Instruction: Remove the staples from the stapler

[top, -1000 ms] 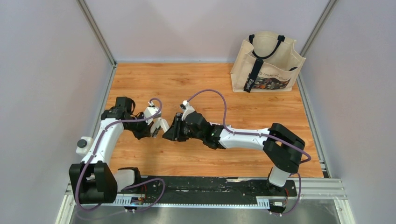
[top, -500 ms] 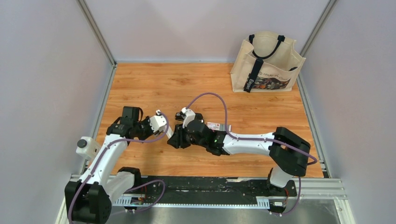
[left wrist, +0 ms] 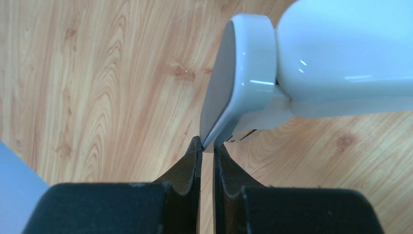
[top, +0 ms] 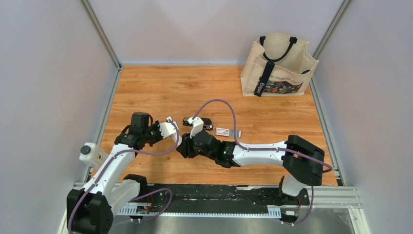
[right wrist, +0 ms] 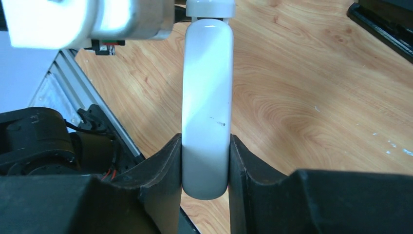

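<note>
The right gripper will next carry the white stapler (right wrist: pixel 207 87) to the left in the top view, lower it and let it go, since the tabletop below there is bare.
A white stapler (right wrist: pixel 207 87) is held off the table between both grippers, and it also shows in the left wrist view (left wrist: pixel 311 58). My right gripper (right wrist: pixel 205 139) is shut on its rounded white body. My left gripper (left wrist: pixel 207 146) is shut on the thin edge of its grey end, pinched at the very fingertips. In the top view the two grippers meet near the table's middle, left (top: pixel 176 139) and right (top: pixel 184 146). A tiny grey strip, which looks like staples (top: pixel 236 133), lies on the table right of a pink-and-white box (top: pixel 223 131).
A black stapler-like object (top: pixel 197 121) lies just behind the grippers and shows at the right wrist view's top right (right wrist: pixel 384 19). A canvas tote bag (top: pixel 280 66) stands at the back right. Metal rails edge the wooden table (top: pixel 160 87).
The left gripper has stayed shut on the stapler's end. The right gripper has drawn back toward the near edge with the stapler, uncovering the black object and the box.
</note>
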